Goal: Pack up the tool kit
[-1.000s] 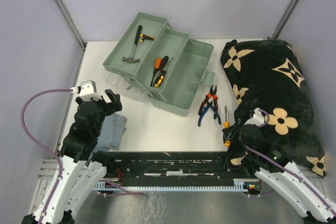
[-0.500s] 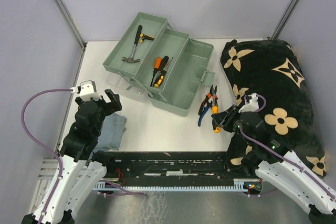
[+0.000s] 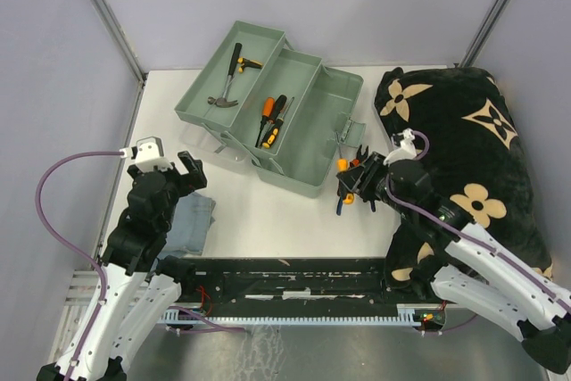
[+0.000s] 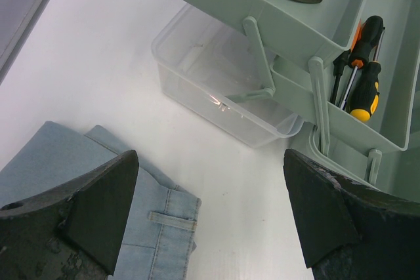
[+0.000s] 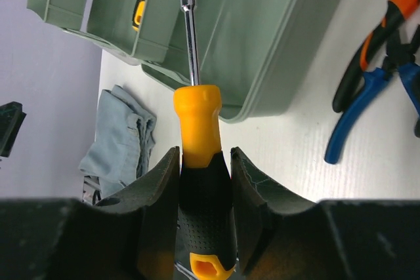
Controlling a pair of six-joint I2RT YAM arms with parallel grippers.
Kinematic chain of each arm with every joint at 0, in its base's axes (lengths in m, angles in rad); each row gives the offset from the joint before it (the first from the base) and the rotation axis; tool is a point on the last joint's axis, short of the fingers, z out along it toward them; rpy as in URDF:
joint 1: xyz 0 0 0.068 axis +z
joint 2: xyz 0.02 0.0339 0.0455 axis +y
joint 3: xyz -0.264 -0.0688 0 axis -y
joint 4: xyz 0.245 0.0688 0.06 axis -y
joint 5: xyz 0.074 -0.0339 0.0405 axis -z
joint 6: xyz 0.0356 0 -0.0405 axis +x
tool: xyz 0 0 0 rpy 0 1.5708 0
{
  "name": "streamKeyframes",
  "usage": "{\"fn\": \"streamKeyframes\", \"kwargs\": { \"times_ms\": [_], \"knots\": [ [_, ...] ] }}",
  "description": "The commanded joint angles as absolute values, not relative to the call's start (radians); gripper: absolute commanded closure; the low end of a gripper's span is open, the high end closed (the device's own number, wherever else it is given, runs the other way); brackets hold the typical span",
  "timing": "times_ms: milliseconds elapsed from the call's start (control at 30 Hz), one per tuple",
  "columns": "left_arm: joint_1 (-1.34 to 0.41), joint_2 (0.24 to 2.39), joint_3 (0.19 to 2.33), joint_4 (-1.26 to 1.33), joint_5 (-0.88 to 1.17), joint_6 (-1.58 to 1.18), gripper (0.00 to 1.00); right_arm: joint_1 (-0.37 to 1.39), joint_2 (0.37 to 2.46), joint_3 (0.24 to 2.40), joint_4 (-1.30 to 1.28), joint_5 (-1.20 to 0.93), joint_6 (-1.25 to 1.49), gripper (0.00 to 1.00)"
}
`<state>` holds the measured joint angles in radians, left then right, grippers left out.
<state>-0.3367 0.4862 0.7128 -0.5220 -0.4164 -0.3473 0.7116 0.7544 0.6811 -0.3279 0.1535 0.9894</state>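
The right gripper needs to move outward and to the left in the top view next, over the toolbox's middle tray, and release the screwdriver there, since other screwdrivers lie in that tray.
The pale green toolbox (image 3: pixel 308 136) lies open, its trays fanned out. A hammer (image 3: pixel 227 79) rests in the far tray and screwdrivers (image 3: pixel 271 119) in the middle one. My right gripper (image 3: pixel 355 178) is shut on an orange and black screwdriver (image 5: pixel 195 119) by its handle. The shaft points over the rim of the toolbox (image 5: pixel 275 37) into its deep compartment. Pliers (image 5: pixel 348 122) lie on the table to the right of the screwdriver. My left gripper (image 3: pixel 183 169) hangs open above the table near a folded denim cloth (image 3: pixel 192 220), holding nothing.
A black blanket with beige flowers (image 3: pixel 468 153) covers the right side of the table. A translucent plastic box juts out by the left gripper (image 4: pixel 210 195), with the denim cloth (image 4: pixel 98 227) beneath its left finger. Grey walls close in on the left and at the back.
My right gripper has carried the screwdriver up and to the left, from the table's near right to the toolbox's front rim above the pliers. The left arm has stayed still.
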Motion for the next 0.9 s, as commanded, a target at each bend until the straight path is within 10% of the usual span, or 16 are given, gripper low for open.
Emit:
{"fn": "streamKeyframes", "kwargs": {
  "times_ms": [0,867],
  "knots": [
    [-0.331,0.487,0.707,-0.478,-0.422,-0.368,0.03,0.712,0.876,0.807,-0.19,0.106,0.976,0.98],
    [-0.328,0.499,0.707,-0.47,-0.41,-0.365,0.03,0.778,1.753,1.576,-0.291,0.497,1.034,0.97]
  ]
}}
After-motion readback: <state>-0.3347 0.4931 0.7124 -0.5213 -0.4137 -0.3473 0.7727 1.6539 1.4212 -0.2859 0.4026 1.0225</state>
